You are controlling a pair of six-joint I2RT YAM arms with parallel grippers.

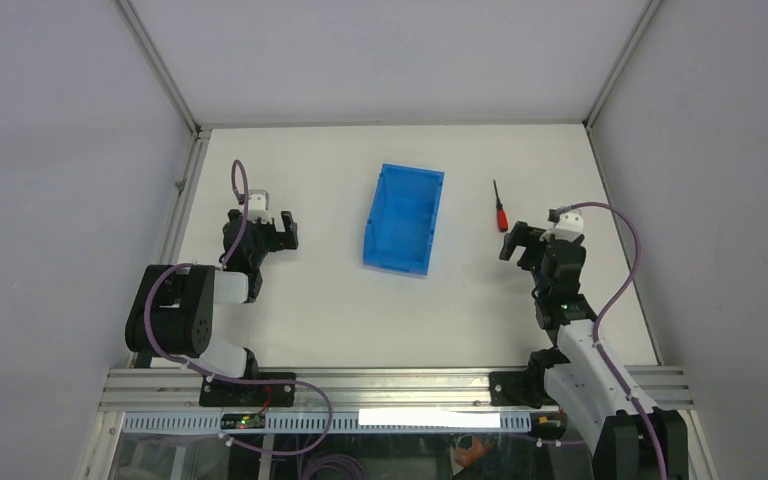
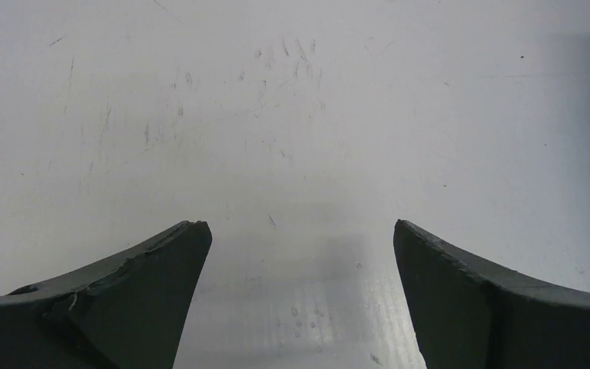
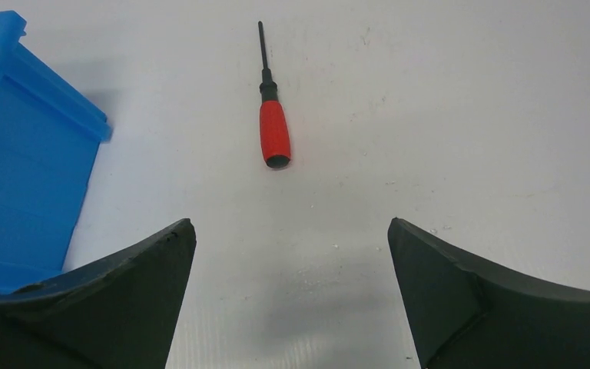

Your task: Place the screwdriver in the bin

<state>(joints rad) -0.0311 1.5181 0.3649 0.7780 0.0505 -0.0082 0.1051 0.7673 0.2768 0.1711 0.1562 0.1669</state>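
The screwdriver lies flat on the tabletop just beyond the right gripper's open fingers, so the right gripper will next move outward and down onto the red handle (image 1: 501, 218) (image 3: 274, 131).
The screwdriver (image 1: 500, 212), red handle and thin black shaft, lies on the white table right of the bin (image 1: 403, 218), shaft pointing away. In the right wrist view the screwdriver (image 3: 273, 127) lies ahead of my open right gripper (image 3: 290, 231), a little left of centre, with the blue bin (image 3: 23, 177) at the left edge. My right gripper (image 1: 520, 240) sits just near and right of the screwdriver, empty. My left gripper (image 1: 274, 232) is open and empty, well left of the bin; its wrist view (image 2: 299, 231) shows only bare table.
The white table (image 1: 340, 300) is fenced by grey walls and aluminium frame posts (image 1: 160, 60). A metal rail (image 1: 390, 385) runs along the near edge by the arm bases. Purple cables loop from both arms.
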